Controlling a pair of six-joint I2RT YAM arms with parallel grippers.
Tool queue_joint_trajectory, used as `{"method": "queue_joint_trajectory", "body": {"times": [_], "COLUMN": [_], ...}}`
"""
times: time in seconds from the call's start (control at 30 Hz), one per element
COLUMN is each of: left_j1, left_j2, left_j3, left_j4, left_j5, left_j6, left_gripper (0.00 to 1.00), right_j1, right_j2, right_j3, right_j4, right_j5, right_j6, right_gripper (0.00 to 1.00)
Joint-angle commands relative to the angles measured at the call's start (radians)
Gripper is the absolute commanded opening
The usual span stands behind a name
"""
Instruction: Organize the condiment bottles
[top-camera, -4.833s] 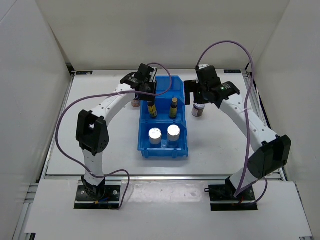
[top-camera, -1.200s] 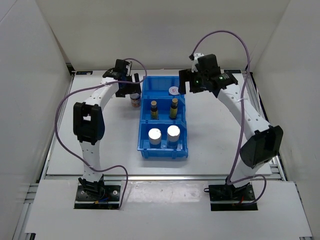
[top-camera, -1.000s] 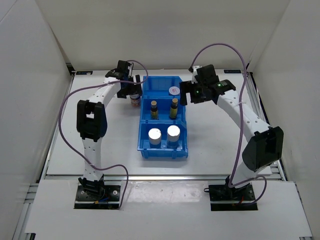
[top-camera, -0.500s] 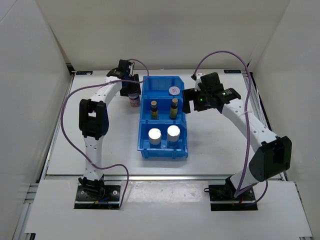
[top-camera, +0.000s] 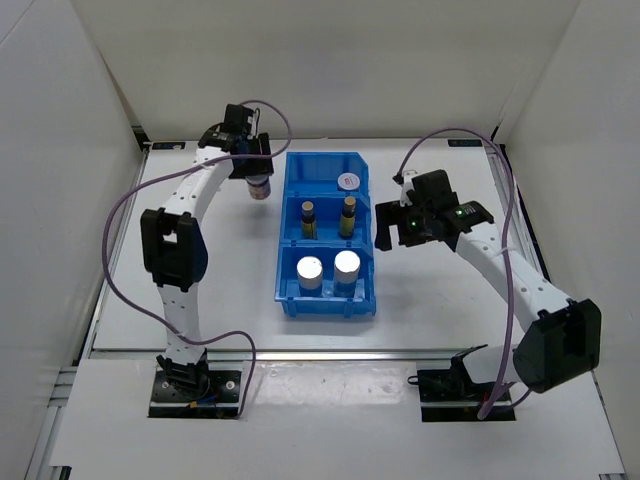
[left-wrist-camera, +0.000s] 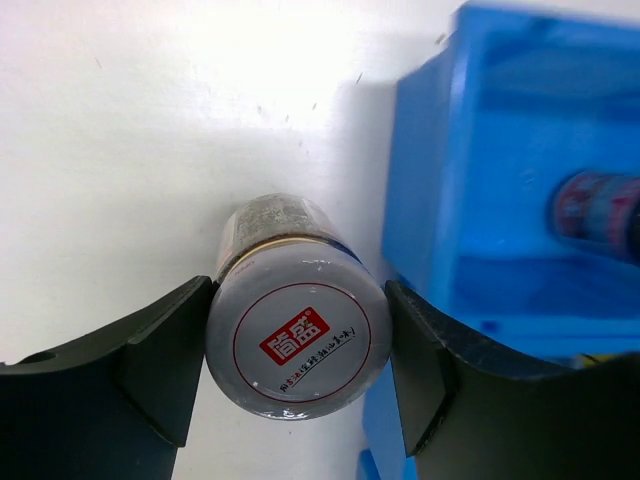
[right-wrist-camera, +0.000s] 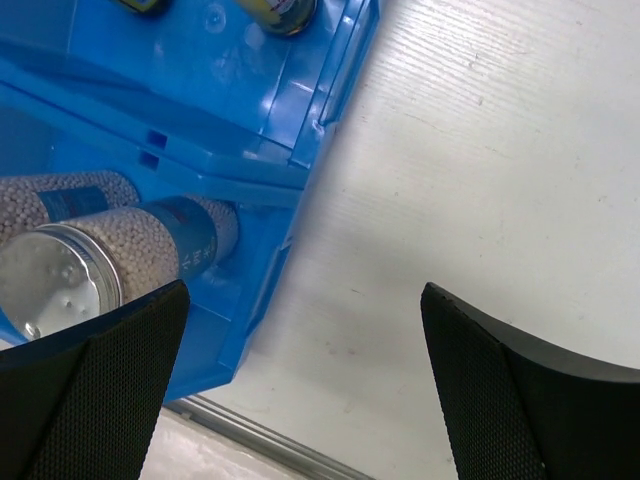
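Note:
A similar jar sits there, so my left gripper will next carry the jar to the right in the top view into the far compartment's empty side (top-camera: 312, 180) (left-wrist-camera: 512, 180) and then let go of it.
My left gripper (left-wrist-camera: 298, 365) is shut on a squat dark jar (left-wrist-camera: 298, 347) with a white-red lid, its fingers pressed against both sides of the lid. The top view shows this jar (top-camera: 259, 186) just left of the blue bin (top-camera: 283, 262). The bin's far compartment holds a second squat jar (top-camera: 348, 181). Its middle compartment has two slim dark bottles (top-camera: 308, 217), and its near compartment has two white bottles with silver caps (top-camera: 346, 264). My right gripper (top-camera: 388, 228) hangs open beside the bin's right wall, over bare table (right-wrist-camera: 420, 200), with nothing between its fingers.
The bin's blue wall (left-wrist-camera: 420, 200) stands close to the right of the held jar. A metal rail (right-wrist-camera: 260, 440) runs along the table's near edge. White walls enclose the table on three sides.
My left gripper has shut on the squat jar and shifted with it away from the bin's left wall. My right arm has drawn back from the bin's far end to its right side.

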Motion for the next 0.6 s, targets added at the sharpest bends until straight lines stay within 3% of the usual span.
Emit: {"method": "queue_joint_trajectory", "body": {"times": [0.0,0.2,0.57], "left_j1": [-0.025,-0.074,-0.143], "left_j2": [-0.159,-0.081,0.129], "left_j3": [0.127,0.261,0.408], "left_j4": [0.060,0.060,0.060], "left_j5": [-0.032,0.066,0.115], "left_j6": [0.023,0.032,0.055], "left_gripper": [0.20,0.14,0.18], "right_j1": [-0.007,-0.007,-0.007], "right_j2": [-0.053,-0.102,-0.130], "right_j3": [-0.052,-0.110,-0.158], "right_j4": [0.017,0.026,0.017], "right_j5": [-0.024,-0.024,-0.044], "right_j6": [0.022,0.068,0.087], "right_gripper": [0.99,0.99,0.99]}}
